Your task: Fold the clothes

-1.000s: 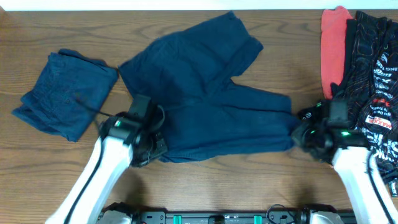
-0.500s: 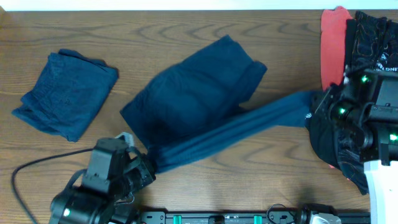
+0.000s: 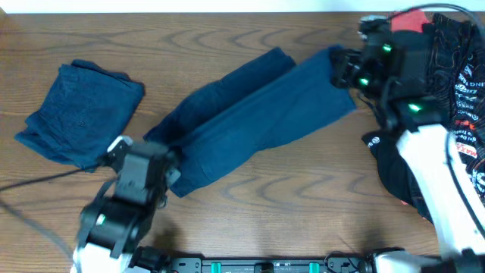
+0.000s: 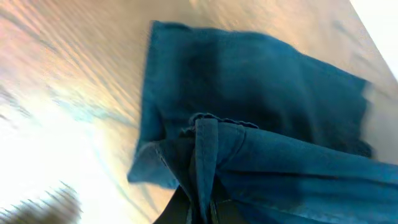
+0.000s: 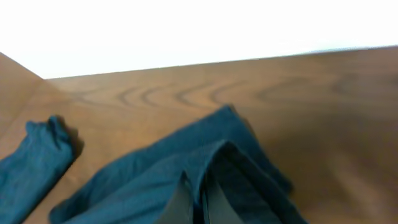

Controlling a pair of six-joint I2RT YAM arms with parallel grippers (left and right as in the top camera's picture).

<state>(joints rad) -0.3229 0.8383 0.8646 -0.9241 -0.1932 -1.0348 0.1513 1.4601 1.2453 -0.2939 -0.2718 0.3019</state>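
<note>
The left gripper is pinching the cloth and next needs to carry it outward and down onto the far layer's end [image 3: 161,132], then release, since that end is still uncovered below and outward of the gripper.
Dark blue shorts [image 3: 258,114] lie stretched diagonally across the table middle, one half laid over the other. My left gripper [image 3: 168,168] is shut on their lower left end; the left wrist view shows the cloth [image 4: 249,155] pinched in the jaws [image 4: 202,208]. My right gripper [image 3: 342,67] is shut on their upper right end, held above the table; the right wrist view shows the fabric [image 5: 155,180] bunched between the fingers [image 5: 198,202]. A folded blue garment [image 3: 79,112] lies at the left.
A pile of clothes sits at the right edge: a red garment [image 3: 413,21] and a black printed one [image 3: 458,83]. The table's far edge [image 3: 189,12] meets a white wall. Bare wood [image 3: 303,205] lies in front of the shorts.
My right gripper has carried its end of the shorts up and back toward the far right, laying the lower half over the upper. My left gripper moved slightly back with its end.
</note>
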